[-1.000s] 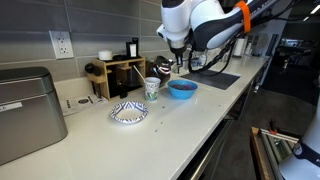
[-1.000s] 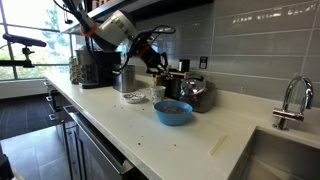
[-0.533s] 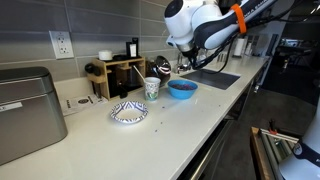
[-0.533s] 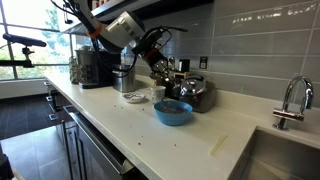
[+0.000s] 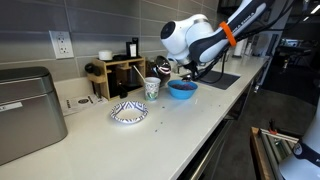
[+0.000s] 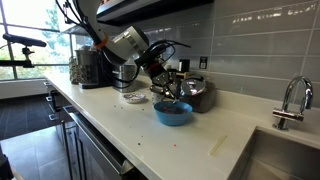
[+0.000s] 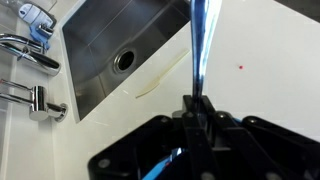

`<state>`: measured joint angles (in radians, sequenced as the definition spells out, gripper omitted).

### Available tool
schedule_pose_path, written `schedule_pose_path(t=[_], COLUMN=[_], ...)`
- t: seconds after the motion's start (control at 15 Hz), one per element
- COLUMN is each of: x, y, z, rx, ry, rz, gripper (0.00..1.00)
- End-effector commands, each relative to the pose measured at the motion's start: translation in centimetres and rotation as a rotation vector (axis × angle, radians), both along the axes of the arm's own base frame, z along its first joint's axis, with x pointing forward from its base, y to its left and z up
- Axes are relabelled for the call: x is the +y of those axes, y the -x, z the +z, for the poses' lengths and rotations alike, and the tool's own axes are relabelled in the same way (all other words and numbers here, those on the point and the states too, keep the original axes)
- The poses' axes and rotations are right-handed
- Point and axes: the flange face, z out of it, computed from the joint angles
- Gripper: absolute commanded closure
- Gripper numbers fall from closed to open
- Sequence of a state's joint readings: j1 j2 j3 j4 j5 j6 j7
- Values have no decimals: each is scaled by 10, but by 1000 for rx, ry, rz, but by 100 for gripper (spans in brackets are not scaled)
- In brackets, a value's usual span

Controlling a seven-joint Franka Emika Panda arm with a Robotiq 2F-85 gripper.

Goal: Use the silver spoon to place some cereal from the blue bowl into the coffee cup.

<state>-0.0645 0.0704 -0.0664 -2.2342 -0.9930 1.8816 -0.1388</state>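
Next, my gripper moves down and turns its slanted fingers downward to release the silver spoon (image 7: 198,45) inside the blue bowl's rim, since the blue bowl (image 7: 157,169) lies just below my gripper.
The blue bowl (image 5: 182,89) sits on the white counter; it also shows in the other exterior view (image 6: 172,112). The white coffee cup (image 5: 152,88) stands just beside it, toward the wall, partly hidden behind the gripper in an exterior view (image 6: 157,94). My gripper (image 5: 195,72) hangs tilted just above the bowl and is shut on the silver spoon (image 7: 198,45), whose handle runs up the middle of the wrist view. The spoon's bowl end is hidden. A sliver of blue shows at the bottom of the wrist view.
A white dish with blue pattern (image 5: 128,112) lies on the counter. A wooden rack with dark coffee gear (image 5: 118,72) stands at the wall, a metal box (image 5: 25,110) to one side. A glass jar (image 6: 196,92) is behind the bowl. The sink (image 7: 125,50) and faucet (image 6: 290,98) are at the counter's end.
My gripper has come down and tilted over the blue bowl, with the spoon still in it. The bowl and cup have not moved.
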Motion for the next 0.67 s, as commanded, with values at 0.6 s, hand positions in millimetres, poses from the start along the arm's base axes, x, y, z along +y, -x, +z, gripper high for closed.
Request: schedule_pose_path(t=[0.6], x=[2], y=[-28], z=[-45], rx=[70], ry=[-49], rz=[-20], gripper=[99])
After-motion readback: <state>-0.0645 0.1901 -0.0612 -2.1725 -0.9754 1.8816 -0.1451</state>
